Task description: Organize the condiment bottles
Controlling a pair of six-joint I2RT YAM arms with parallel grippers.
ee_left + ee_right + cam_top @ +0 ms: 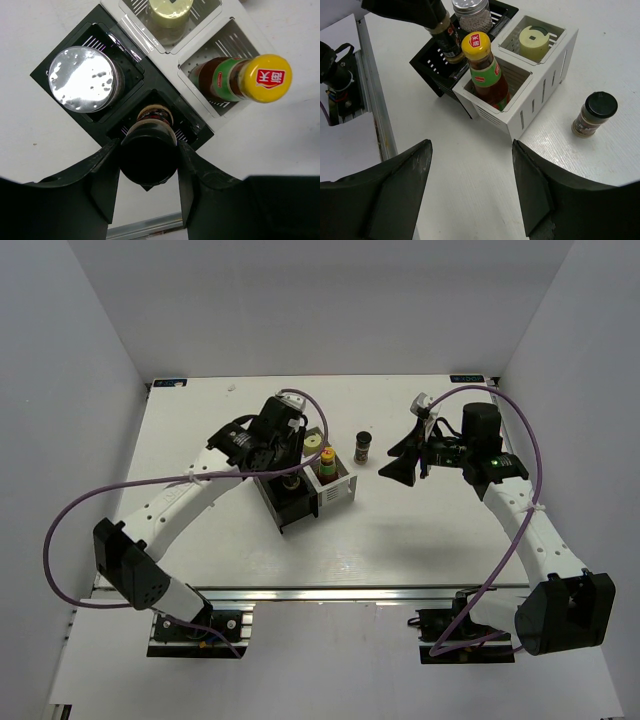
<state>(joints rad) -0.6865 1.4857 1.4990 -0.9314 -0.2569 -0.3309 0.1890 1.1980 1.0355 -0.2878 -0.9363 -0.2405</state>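
Note:
The black-lidded jar's base already points into the rack's near black section below. My left gripper should move down toward that section and release the jar inside it.
My left gripper is shut on a dark black-lidded spice jar and holds it tilted, its base still above the near black compartment of the rack. The silver-lidded jar stands in the other black compartment. The red-green sauce bottle with the yellow cap and the cream squat bottle stand in the white compartments. The second black-lidded spice jar stands alone on the table to the right of the rack. My right gripper is open and empty, above the table, right of that jar.
The black-and-white rack sits mid-table under my left gripper. My right gripper hovers to its right. White walls enclose the table on three sides. A metal rail runs along the near edge.

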